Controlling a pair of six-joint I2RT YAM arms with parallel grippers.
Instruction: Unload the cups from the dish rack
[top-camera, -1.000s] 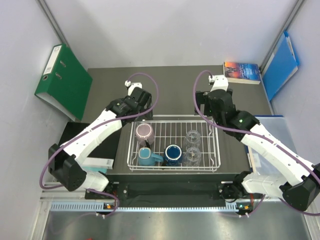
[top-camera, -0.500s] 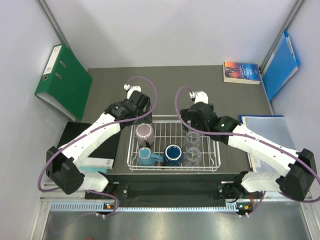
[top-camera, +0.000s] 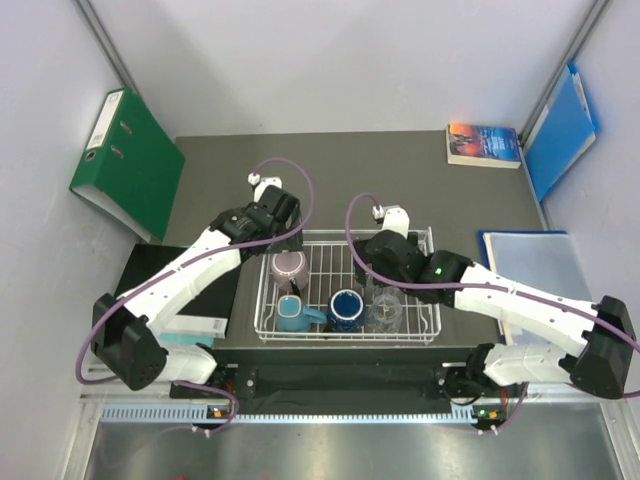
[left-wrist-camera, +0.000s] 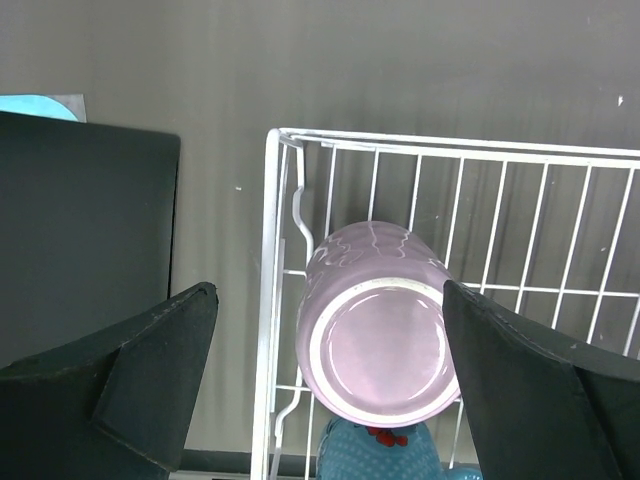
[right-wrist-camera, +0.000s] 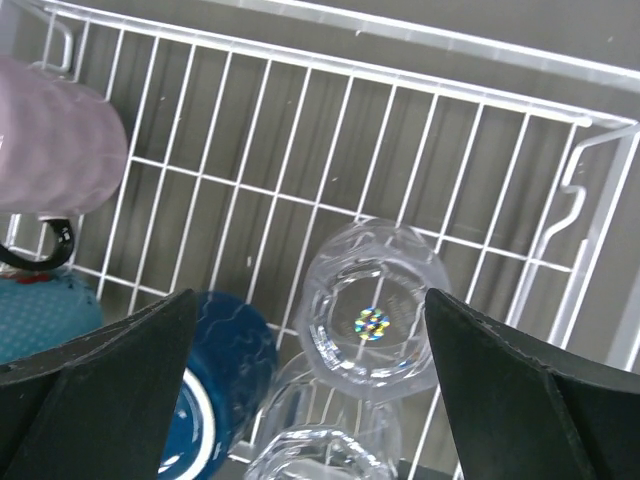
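The right gripper turns square with the rack next, lowers and closes around the clear tumbler's upturned base (right-wrist-camera: 368, 322), which lies below it, between its fingers.
The white wire dish rack (top-camera: 350, 339) holds the cups. The pale pink mug (top-camera: 289, 266) stands upside down at its far left, the teal mug (top-camera: 293, 314) and navy mug (top-camera: 346, 309) are in front, and a clear tumbler (top-camera: 385, 312) is at the front right. My left gripper (top-camera: 283, 238) is open above the pink mug (left-wrist-camera: 378, 345), one finger outside the rack's rim (left-wrist-camera: 270, 300). My right gripper (top-camera: 385, 262) is open above the far clear tumbler (right-wrist-camera: 372, 315), which it hides from the top view. The second tumbler (right-wrist-camera: 320, 440) and navy mug (right-wrist-camera: 215, 390) lie below it.
A green binder (top-camera: 128, 160) leans at the far left. A book (top-camera: 484, 143) lies at the far right and a blue folder (top-camera: 560, 130) stands against the right wall. A black mat (top-camera: 150, 270) lies left of the rack, and papers (top-camera: 530, 255) lie to its right.
My right arm has swung left from beyond the rack's far right corner to over the far clear tumbler. My left gripper has shifted slightly over the pink mug.
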